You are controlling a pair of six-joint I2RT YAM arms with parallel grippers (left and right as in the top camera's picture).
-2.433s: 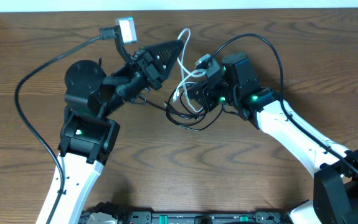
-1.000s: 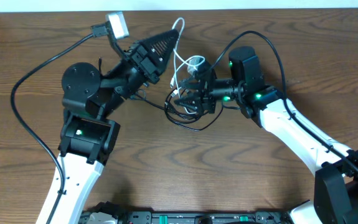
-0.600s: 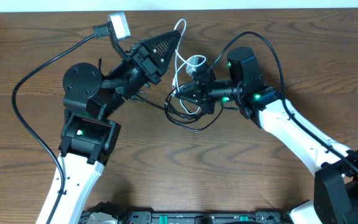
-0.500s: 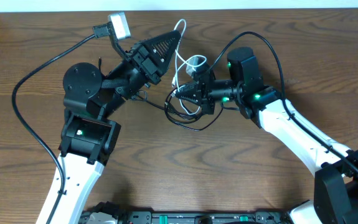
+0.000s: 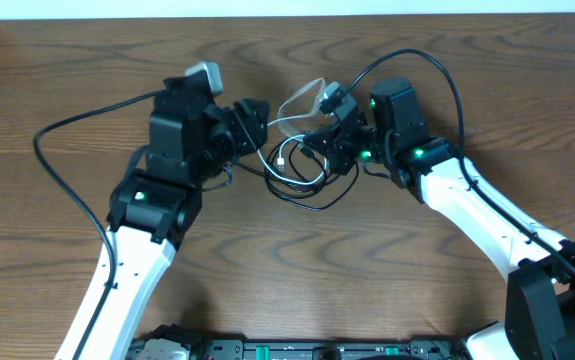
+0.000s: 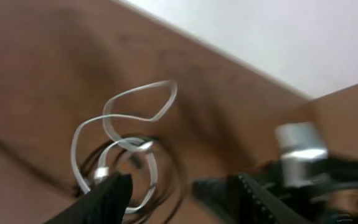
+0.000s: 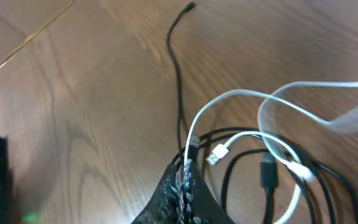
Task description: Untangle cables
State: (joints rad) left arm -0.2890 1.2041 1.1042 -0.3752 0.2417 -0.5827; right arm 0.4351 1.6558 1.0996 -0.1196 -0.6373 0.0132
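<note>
My left gripper descends to the left in its wrist view and closes next, since the outer part of the white cable's loop bows clear of black cable below it there.
The white cable [image 5: 294,102] and the thin black cable [image 5: 312,203] lie looped through each other between my two arms. My right gripper [image 5: 315,146] is shut on the white cable [image 7: 228,96] where it meets its tips [image 7: 183,177], and a strand of the black cable [image 7: 177,74] runs off right beside them. A white plug [image 7: 219,153] and a black plug [image 7: 269,172] lie close by. My left gripper [image 5: 259,122] stands just left of the tangle. In the blurred left wrist view it [image 6: 179,200] is open and holds nothing, with the white loop [image 6: 138,117] ahead.
Thick black arm cables arc over the table at the left [image 5: 67,140] and at the right [image 5: 437,75]. The table's far edge [image 5: 287,12] runs close behind the tangle. The right arm's wrist camera [image 6: 298,155] shows ahead of my left fingers.
My left gripper has let go of the white cable and swung round to face the tangle. The raised white loop has dropped rightwards. My right gripper shut on the cable and shifted slightly.
</note>
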